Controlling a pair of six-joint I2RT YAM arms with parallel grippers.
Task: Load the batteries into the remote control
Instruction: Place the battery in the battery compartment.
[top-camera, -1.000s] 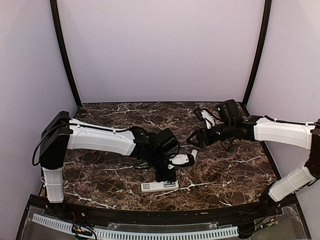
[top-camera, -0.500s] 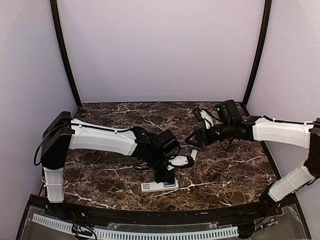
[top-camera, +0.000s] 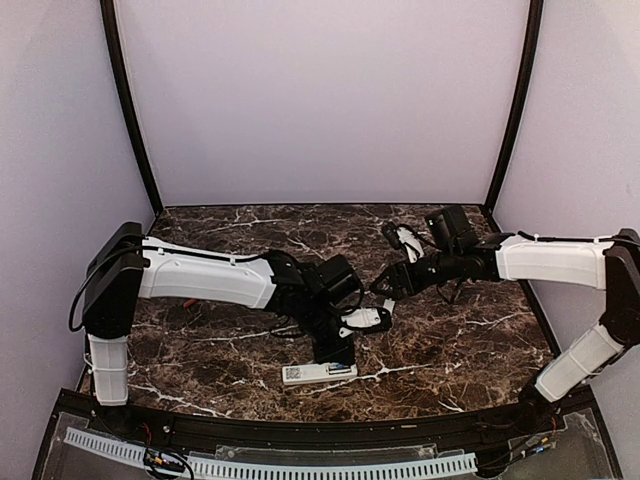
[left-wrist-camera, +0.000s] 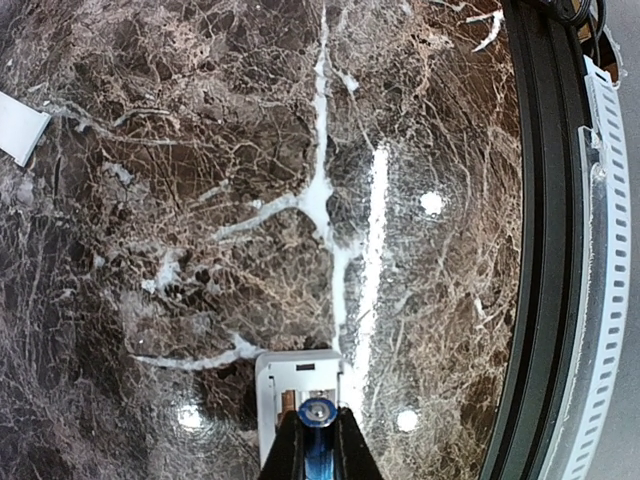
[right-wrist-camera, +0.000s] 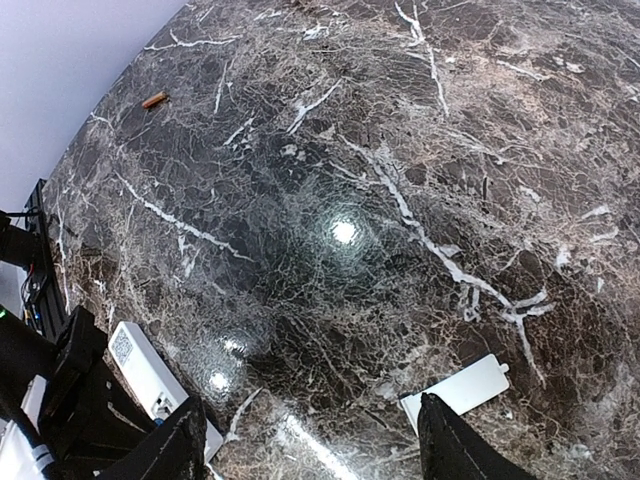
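Note:
Next, my left gripper brings the blue battery down into the remote's open battery hollow (top-camera: 341, 369) (left-wrist-camera: 300, 392) below and releases it, since the battery's tip is already there.
The white remote control (top-camera: 318, 373) lies near the table's front edge, back up, with its battery recess (left-wrist-camera: 300, 392) open. My left gripper (top-camera: 337, 356) stands over its right end, shut on a blue battery (left-wrist-camera: 318, 412) whose tip sits at the recess. Something orange-brown (left-wrist-camera: 287, 402) shows in the recess beside it; I cannot tell what it is. An orange battery (right-wrist-camera: 155, 99) lies far off by the left wall. My right gripper (top-camera: 384, 288) hangs open above the table, its fingers (right-wrist-camera: 450, 448) holding nothing. One finger is over the end of the flat white cover piece (right-wrist-camera: 458, 389).
The cover piece (left-wrist-camera: 20, 125) lies on the dark marble between the two arms. A black rail and a white perforated strip (left-wrist-camera: 600, 250) run along the front edge close to the remote. Purple walls close in the back and sides.
My right arm has moved left and nearer, bringing its open gripper towards the cover piece. The left gripper and its battery have stayed at the remote.

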